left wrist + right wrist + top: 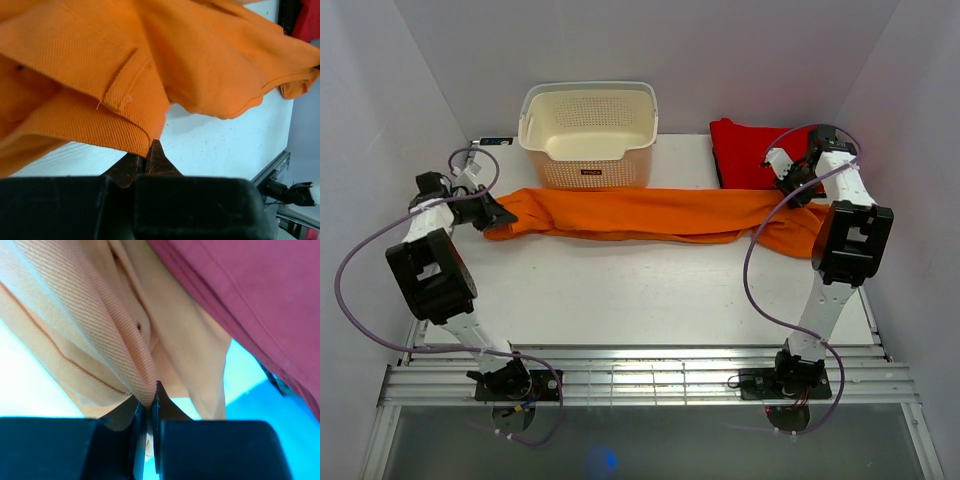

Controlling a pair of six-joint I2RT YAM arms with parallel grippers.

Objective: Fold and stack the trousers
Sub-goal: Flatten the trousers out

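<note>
I will next move my left gripper back and down to let go of the trousers' end on the tabletop's bare near strip [498,315], because that space is below and back from my left gripper.
The orange trousers [640,213] stretch in a long band across the table from left to right. My left gripper [498,213] is shut on their left end; in the left wrist view the cloth [125,75] hangs from the closed jaws of that gripper [148,152]. My right gripper [804,186] is shut on the right end, a little above the table; in the right wrist view a fold of the cloth [100,320] is pinched between the jaws of that gripper [148,402].
A cream perforated basket [588,135] stands at the back centre, just behind the trousers. A red folded cloth [748,150] lies at the back right, close to my right gripper, and shows in the right wrist view [250,300]. Grey walls enclose the table [640,290].
</note>
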